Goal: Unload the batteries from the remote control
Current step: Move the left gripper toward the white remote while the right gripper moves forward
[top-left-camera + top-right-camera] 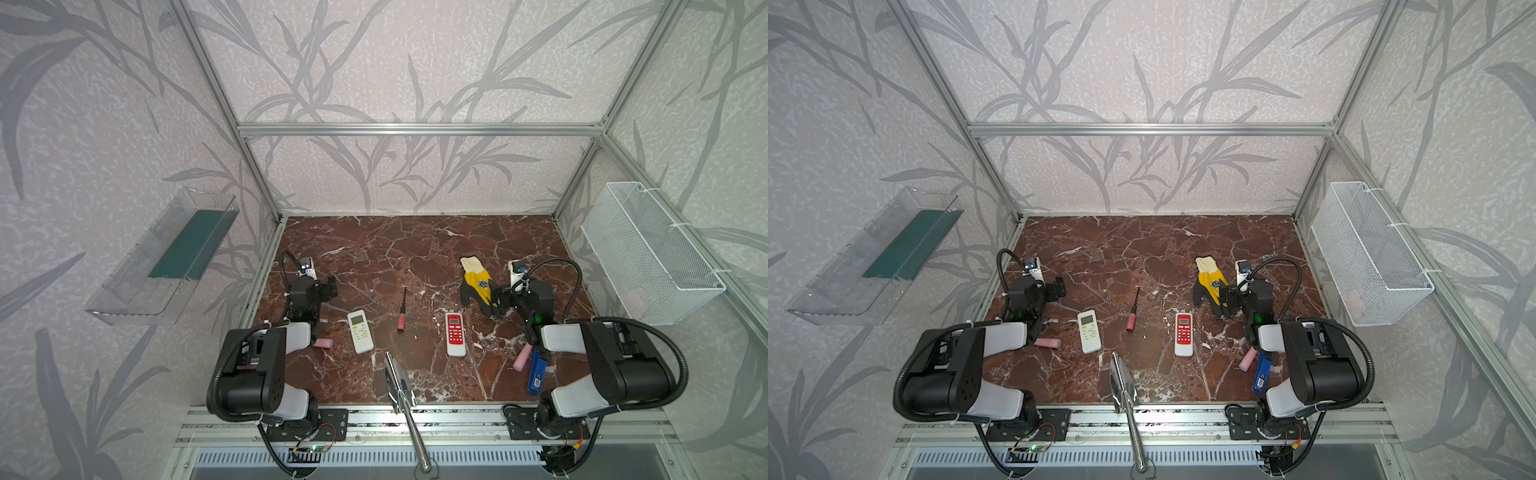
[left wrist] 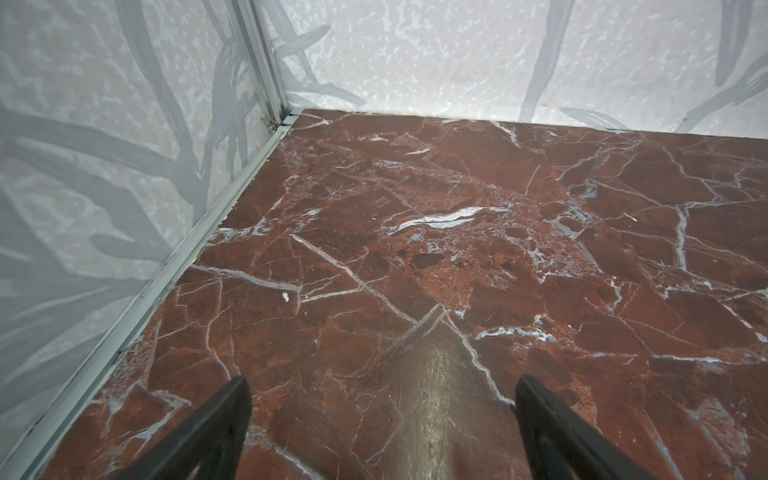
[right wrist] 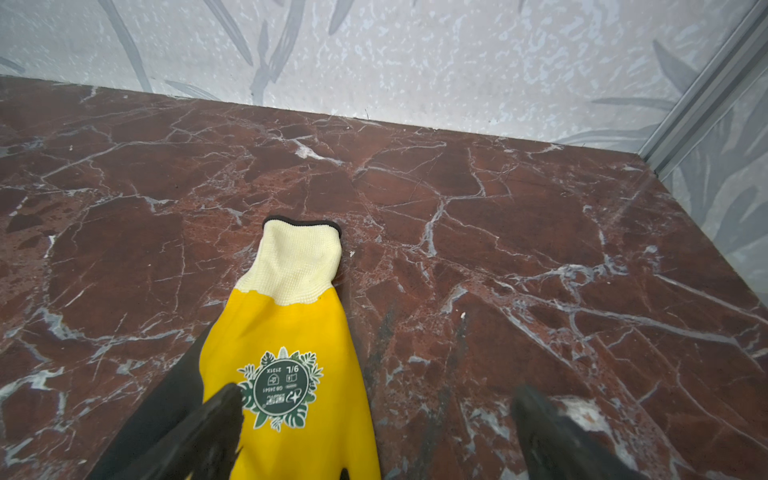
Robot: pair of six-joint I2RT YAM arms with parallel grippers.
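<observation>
My left gripper tips down next, swings back toward the white remote control (image 1: 360,331) and lowers astride its buttons to close: bare floor borders both long sides.
Two remotes lie face up on the brown marble floor: a white remote control (image 1: 360,331) (image 1: 1089,331) left of centre and a red-and-white one (image 1: 455,334) (image 1: 1184,334) right of centre. The batteries are hidden. My left gripper (image 1: 329,286) (image 1: 1059,287) (image 2: 382,379) hovers open over bare floor, behind and left of the white remote. My right gripper (image 1: 498,301) (image 1: 1227,301) (image 3: 378,388) is open above a yellow glove (image 1: 476,282) (image 3: 286,332), behind and right of the red remote. Nothing sits between either pair of fingers.
A pink-handled screwdriver (image 1: 402,309) lies between the remotes. Pink foam cylinders (image 1: 324,343) (image 1: 522,357) and a blue lighter-like item (image 1: 537,372) lie near the arms. A metal trowel (image 1: 399,382) lies across the front edge. A wire basket (image 1: 648,249) and a clear tray (image 1: 166,257) hang on the walls.
</observation>
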